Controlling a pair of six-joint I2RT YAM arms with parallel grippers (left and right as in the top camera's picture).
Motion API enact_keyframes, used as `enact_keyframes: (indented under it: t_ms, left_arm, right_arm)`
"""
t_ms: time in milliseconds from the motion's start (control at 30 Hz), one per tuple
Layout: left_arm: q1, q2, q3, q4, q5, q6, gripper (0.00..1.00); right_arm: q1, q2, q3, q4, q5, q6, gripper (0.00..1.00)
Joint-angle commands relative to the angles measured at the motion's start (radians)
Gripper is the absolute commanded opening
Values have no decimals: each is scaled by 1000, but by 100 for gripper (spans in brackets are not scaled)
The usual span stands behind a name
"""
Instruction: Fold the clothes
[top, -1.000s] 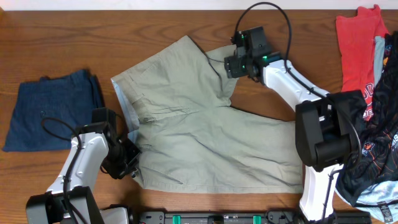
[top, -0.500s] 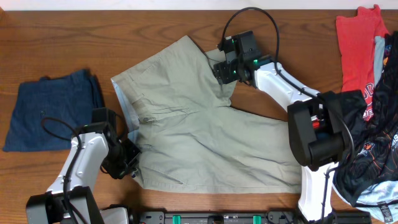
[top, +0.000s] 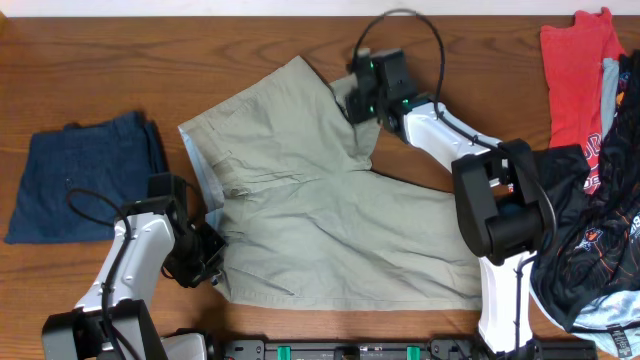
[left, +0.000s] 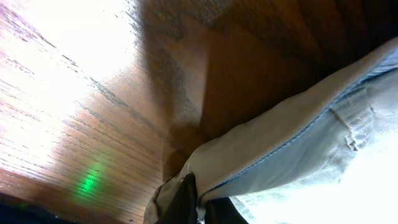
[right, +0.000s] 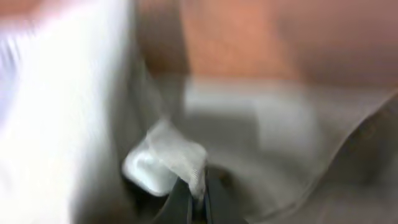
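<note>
My left gripper holds the corner of the khaki shorts, and the khaki waistband still curls at the fingers. Next I should pull that corner outward toward the facing edge of the navy shorts and release it.
The clothes, a pair of light khaki shorts (top: 320, 220), lie spread on the wooden table (top: 150, 60) with one leg pointing to the far side and the other to the right. My left gripper (top: 213, 262) is at the near left waistband corner, shut on it. The left wrist view shows the pale hem (left: 292, 143) pinched between the dark fingers of that gripper (left: 200, 208). At the hem of the far leg, my right gripper (top: 355, 100) is shut on it. A bunched fold of cloth (right: 168, 158) is held in the right gripper (right: 198, 202) in the right wrist view.
Folded dark navy shorts (top: 85, 185) lie at the left. A red garment (top: 575, 70) lies at the far right, and black printed garments (top: 600, 240) are heaped at the right edge beside the right arm's base.
The right gripper has moved left onto the far leg's hem and closed on the cloth. The left gripper has stayed shut at the waistband corner.
</note>
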Motion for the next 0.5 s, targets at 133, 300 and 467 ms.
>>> enact_keyframes:
  t_ms: [133, 300, 467]
  left_arm:
    - [-4, -5, -1, -10, 10, 14, 6]
    - [-4, -5, -1, -3, 10, 14, 6]
    - [-4, -5, -1, 5, 10, 14, 6]
  right_arm:
    - [-68, -25, 205, 204, 266, 204, 8]
    - [-108, -25, 219, 41, 200, 211, 99]
    - [-131, -25, 219, -224, 214, 210, 99]
